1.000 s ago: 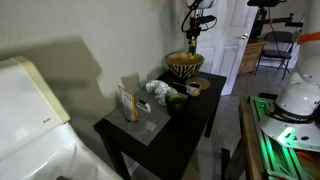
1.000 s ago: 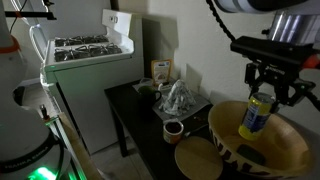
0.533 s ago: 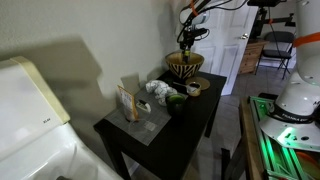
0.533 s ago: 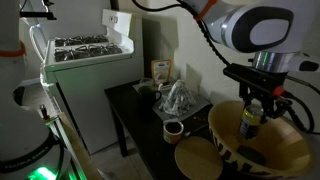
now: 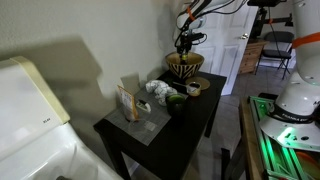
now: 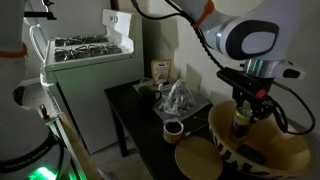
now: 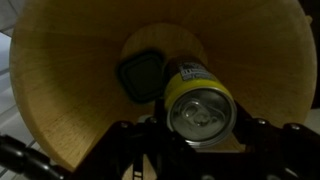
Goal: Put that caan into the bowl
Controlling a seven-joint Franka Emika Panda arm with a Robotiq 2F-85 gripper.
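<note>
My gripper should lower the yellow can beside the dark patch (image 7: pixel 140 77) next and let go of it, because the bowl's bottom (image 7: pixel 174 46) is below my gripper and the bowl's tan inside is already around the can.
My gripper (image 6: pixel 241 116) is shut on the yellow can (image 7: pixel 197 100) and holds it low inside the big striped bowl (image 6: pixel 225 150). In the wrist view I look down on the can's silver top, with the bowl's tan inner wall (image 7: pixel 70 90) all round and a dark patch (image 7: pixel 140 77) at the bottom beside the can. In an exterior view the gripper (image 5: pixel 185 44) hangs just over the bowl (image 5: pixel 185 66) at the far end of the dark table (image 5: pixel 190 125). Whether the can touches the bowl's bottom is hidden.
On the table stand a box (image 5: pixel 127 103), a crumpled cloth (image 6: pixel 178 98), a green round object (image 5: pixel 177 98), a small cup (image 6: pixel 173 130) and a round wooden lid (image 6: pixel 198 160). A white stove (image 6: pixel 85 60) stands beside the table. A wall runs behind the bowl.
The gripper has gone down with the can, from above the bowl's rim to deep inside the bowl. The grip has not changed.
</note>
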